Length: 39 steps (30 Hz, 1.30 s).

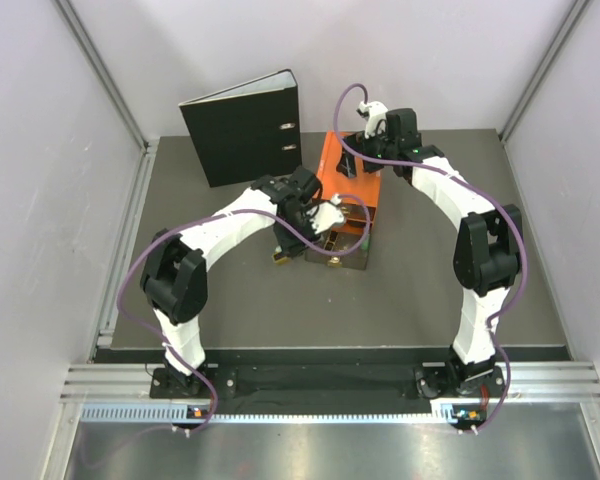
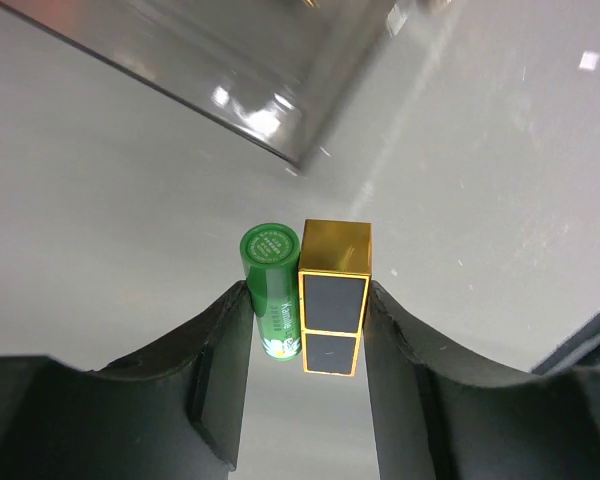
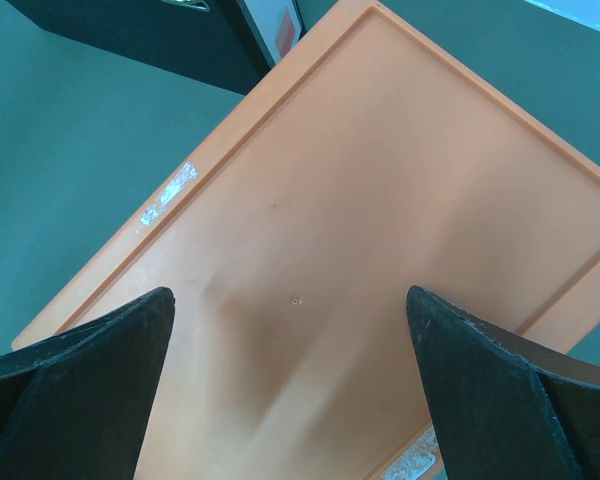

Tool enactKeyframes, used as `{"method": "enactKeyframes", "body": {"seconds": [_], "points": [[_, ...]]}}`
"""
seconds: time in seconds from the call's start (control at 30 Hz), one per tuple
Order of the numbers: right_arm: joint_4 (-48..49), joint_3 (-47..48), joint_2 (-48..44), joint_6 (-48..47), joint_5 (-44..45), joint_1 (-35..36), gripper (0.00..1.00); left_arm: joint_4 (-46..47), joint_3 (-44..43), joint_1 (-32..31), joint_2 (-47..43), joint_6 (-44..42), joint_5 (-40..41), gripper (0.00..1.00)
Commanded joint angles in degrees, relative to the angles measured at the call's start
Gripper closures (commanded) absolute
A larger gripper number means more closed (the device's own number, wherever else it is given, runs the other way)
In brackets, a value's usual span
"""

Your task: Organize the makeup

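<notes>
My left gripper lifts the pair past the clear drawer's corner next, since the pair hangs outside that corner, then brings it down into the open drawer.
In the left wrist view, a green stick (image 2: 270,290) and a black case with gold edges (image 2: 333,300) lie side by side, pointing away from the camera. My left gripper (image 2: 307,300) is shut on the pair, one finger (image 2: 215,380) against the stick and the other against the case. A grey surface shows beneath them. From above, the left gripper (image 1: 320,215) hovers beside the pulled-out clear drawer (image 1: 348,238). My right gripper (image 3: 290,380) stands wide open over the lid of the orange drawer box (image 3: 360,200), holding nothing. Some of the rest of the makeup shows in the clear drawer, a small black-gold case (image 1: 280,257) among it.
A black ring binder (image 1: 245,130) stands upright at the back left, close to the orange drawer box (image 1: 342,160). The clear drawer's corner (image 2: 280,120) lies just ahead of the left fingers. Grey walls enclose the table on three sides.
</notes>
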<state>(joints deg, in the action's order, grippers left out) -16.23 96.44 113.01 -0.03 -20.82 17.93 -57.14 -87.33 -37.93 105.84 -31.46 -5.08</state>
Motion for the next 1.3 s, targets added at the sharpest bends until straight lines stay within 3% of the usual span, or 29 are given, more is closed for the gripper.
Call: {"method": "enactKeyframes", "body": {"seconds": [0.0, 0.47, 0.9, 1.0, 1.03, 1.27], "points": [[-10.5, -2.7, 4.6, 1.3, -0.9, -0.3, 0.00, -1.7, -8.1, 0.1, -2.4, -0.6, -2.2, 0.90], [-10.4, -2.5, 5.0, 1.4, -1.1, -0.2, 0.00, 4.6, -20.0, -0.3, 4.5, 2.4, -14.1, 0.92], [-10.5, -2.8, 4.8, 1.4, -1.1, -0.4, 0.00, 8.6, -22.4, -3.3, 13.2, 2.9, -16.9, 0.92], [-10.5, -3.0, 4.6, 1.3, -1.2, -0.4, 0.00, 9.9, -21.0, -3.4, 13.3, 2.7, -15.8, 0.79], [-10.6, -3.0, 4.4, 1.3, -1.2, -0.3, 0.00, 9.9, -21.0, -3.4, 13.7, 2.5, -15.2, 0.64], [-10.4, -3.2, 4.1, 1.2, -1.2, -0.3, 0.00, 11.6, -20.0, -3.4, 14.0, 3.0, -12.2, 0.55]]}}
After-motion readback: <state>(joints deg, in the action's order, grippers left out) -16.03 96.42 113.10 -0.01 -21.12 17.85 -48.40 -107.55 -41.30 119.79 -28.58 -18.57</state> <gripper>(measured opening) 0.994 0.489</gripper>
